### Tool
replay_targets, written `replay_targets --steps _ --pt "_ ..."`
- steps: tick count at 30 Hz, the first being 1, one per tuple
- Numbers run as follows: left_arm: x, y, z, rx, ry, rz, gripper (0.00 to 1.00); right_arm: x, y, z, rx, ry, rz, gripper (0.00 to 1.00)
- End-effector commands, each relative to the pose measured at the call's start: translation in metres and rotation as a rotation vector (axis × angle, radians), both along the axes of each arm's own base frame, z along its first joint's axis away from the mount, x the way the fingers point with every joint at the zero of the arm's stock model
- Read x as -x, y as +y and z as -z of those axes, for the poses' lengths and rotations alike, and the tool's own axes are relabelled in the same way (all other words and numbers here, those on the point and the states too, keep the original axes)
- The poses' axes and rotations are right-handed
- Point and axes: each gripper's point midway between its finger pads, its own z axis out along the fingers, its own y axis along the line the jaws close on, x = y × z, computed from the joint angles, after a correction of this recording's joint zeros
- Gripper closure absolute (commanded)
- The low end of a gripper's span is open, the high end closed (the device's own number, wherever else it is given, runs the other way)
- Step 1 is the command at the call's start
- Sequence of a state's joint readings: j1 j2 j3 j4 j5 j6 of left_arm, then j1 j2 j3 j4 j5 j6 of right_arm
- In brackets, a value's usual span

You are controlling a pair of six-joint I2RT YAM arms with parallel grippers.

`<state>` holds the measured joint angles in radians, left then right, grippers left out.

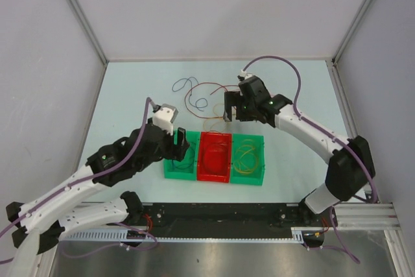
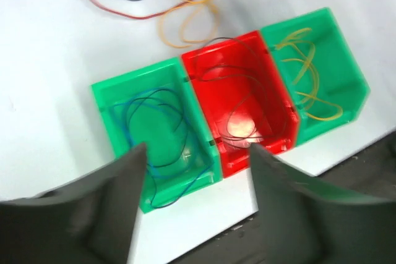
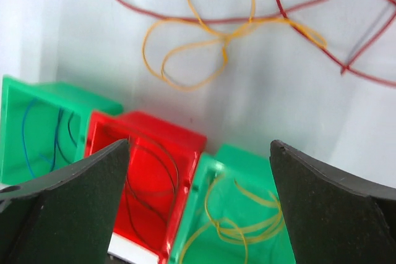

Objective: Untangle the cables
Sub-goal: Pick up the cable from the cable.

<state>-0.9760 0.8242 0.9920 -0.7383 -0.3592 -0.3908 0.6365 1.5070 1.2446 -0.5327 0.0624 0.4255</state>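
Observation:
My right gripper will move outward and down next, onto the yellow-orange cable's far loop beside the red cable's end, because that loop lies across the red cable.
Loose cables lie tangled on the table behind three bins: a yellow-orange cable (image 3: 224, 40), a red cable (image 3: 185, 18) and a blue cable (image 1: 185, 84). In the left green bin (image 2: 102, 100) lies a blue cable (image 2: 127, 115). The red bin (image 2: 229, 38) holds a dark red cable (image 2: 235, 78), and the right green bin (image 2: 346, 60) a yellow cable (image 2: 306, 72). My left gripper (image 2: 197, 153) hangs open over the near rim of the left green bin, holding nothing. My right gripper (image 3: 199, 144) is open and empty above the far edge of the bins, just short of the loose tangle.
The three bins stand side by side near the table's front edge (image 1: 214, 186), with a black rail (image 1: 220, 215) just in front. Grey walls enclose the table on the left, back and right. The right arm (image 1: 311, 131) reaches in from the right.

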Motion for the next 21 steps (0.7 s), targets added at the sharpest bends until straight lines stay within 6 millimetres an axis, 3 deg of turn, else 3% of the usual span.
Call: replay_targets --steps 1,2,4,5,7,8,15,21 --pt "0.002 0.041 0.014 -0.114 -0.007 -0.104 0.19 -0.035 0.013 -0.012 0.013 -0.037 0.013 0.00" --pt "0.003 0.043 0.015 -0.113 -0.006 -0.107 0.12 -0.042 0.012 0.004 0.049 -0.006 0.023 0.00" --pt "0.007 0.048 0.014 -0.094 0.004 -0.117 0.09 -0.055 0.015 0.007 0.067 0.002 0.028 0.00" --pt "0.010 0.046 0.013 -0.081 0.009 -0.106 0.07 -0.062 0.015 0.025 0.092 0.039 0.029 0.03" --pt "0.014 0.048 0.011 -0.049 0.008 -0.099 0.06 -0.073 0.018 0.025 0.113 0.049 0.024 0.05" --pt "0.014 0.048 0.009 -0.032 0.000 -0.103 0.06 -0.078 0.018 0.048 0.152 0.089 0.026 0.10" --pt "0.014 0.049 0.003 0.063 -0.062 -0.111 0.05 -0.104 0.013 0.076 0.259 0.126 0.043 0.25" --pt "0.009 0.048 0.013 0.036 -0.064 -0.117 0.05 -0.114 0.013 0.094 0.281 0.134 0.026 0.29"
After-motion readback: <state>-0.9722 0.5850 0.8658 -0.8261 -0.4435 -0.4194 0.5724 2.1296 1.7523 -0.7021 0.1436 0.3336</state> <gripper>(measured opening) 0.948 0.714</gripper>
